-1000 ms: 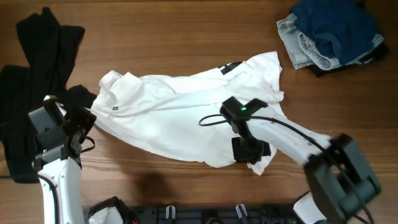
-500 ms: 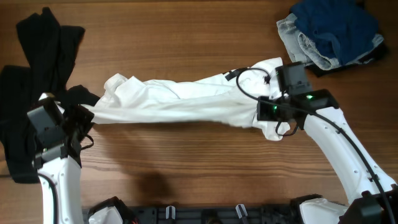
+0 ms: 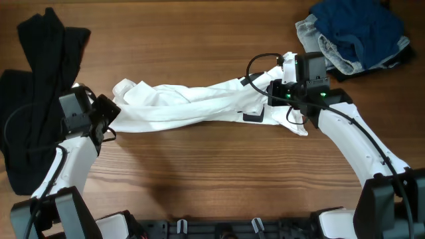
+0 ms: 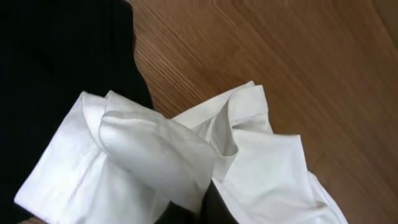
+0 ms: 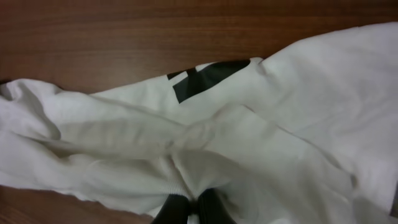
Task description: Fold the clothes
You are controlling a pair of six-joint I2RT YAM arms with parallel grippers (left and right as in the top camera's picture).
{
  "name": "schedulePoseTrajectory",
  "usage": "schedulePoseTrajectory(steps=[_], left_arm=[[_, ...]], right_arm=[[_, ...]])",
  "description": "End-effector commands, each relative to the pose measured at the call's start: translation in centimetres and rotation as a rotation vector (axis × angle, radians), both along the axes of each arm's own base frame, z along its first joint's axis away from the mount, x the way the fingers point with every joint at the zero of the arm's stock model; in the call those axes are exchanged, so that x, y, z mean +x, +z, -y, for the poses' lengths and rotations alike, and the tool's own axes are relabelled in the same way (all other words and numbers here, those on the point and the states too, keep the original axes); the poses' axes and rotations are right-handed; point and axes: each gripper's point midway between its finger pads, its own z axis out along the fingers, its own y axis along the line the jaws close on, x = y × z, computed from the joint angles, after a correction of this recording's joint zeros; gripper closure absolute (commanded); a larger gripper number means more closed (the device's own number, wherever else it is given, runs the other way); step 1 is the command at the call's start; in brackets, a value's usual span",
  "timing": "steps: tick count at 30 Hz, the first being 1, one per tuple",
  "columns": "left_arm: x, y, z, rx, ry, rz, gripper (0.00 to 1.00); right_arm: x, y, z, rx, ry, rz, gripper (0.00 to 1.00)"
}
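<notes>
The bare wooden tabletop lies below the shirt's corner and nearer my base, so my left gripper will next pull back and lower to release the corner there.
A white shirt [image 3: 192, 106] with a black mark is stretched in a long bunched band across the middle of the wooden table, between my two grippers. My left gripper [image 3: 106, 113] is shut on its left end, by the collar; the cloth [image 4: 161, 149] fills the left wrist view over the fingertips [image 4: 208, 208]. My right gripper [image 3: 275, 93] is shut on the right end; the right wrist view shows its fingers [image 5: 193, 211] pinching the white fabric [image 5: 249, 137].
A pile of black clothes [image 3: 33, 86] lies at the far left, right beside my left arm, and shows in the left wrist view [image 4: 56, 56]. A heap of blue and denim clothes [image 3: 352, 33] sits at the back right corner.
The right gripper lifted and pulled its end of the shirt toward the back, turning the shirt from a spread sheet into a narrow band. The right gripper moved from the front edge to the back right; the left moved slightly right and back.
</notes>
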Motion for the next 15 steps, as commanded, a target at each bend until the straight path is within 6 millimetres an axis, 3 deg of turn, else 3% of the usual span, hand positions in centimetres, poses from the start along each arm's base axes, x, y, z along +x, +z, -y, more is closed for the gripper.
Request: schedulePoseTrajectory(steps=[1,2,3,6,7,10,12,15], left_arm=[[0.2,-0.1,-0.4,0.031,0.003,-0.005,0.96],[0.2,-0.1,-0.4,0.031,0.003,-0.005,0.96],[0.2,-0.1,-0.4,0.031,0.003,-0.005,0.96],[0.2,-0.1,-0.4,0.031,0.003,-0.008,0.96],[0.2,-0.1,-0.4,0.031,0.003,-0.008,0.96],[0.0,-0.2,-0.4,0.029,0.003,-0.016,0.96],[0.0,-0.3,-0.4,0.029,0.003,-0.017,0.96],[0.0,-0.2,-0.4,0.03,0.004,-0.016,0.96]], right_arm=[[0.6,-1.5,0.3,-0.036,0.004,-0.02,0.41],[0.4,-1.4,-0.1,-0.016,0.02,-0.024,0.24],[0.1,-0.6,-0.9,0.025,0.052,-0.02,0.16],[-1.1,2.4,-2.3,0.091,0.122,-0.021,0.15],[-2.1,2.5,-2.7,0.093,0.136,-0.046,0.22],[-5.3,0.7,-4.4,0.061,0.213,-0.154,0.27],[-6.9,-2.2,-4.8,0.0,0.217,-0.226,0.26],[-6.7,-6.2,-4.2,-0.068,0.152,-0.289,0.28]])
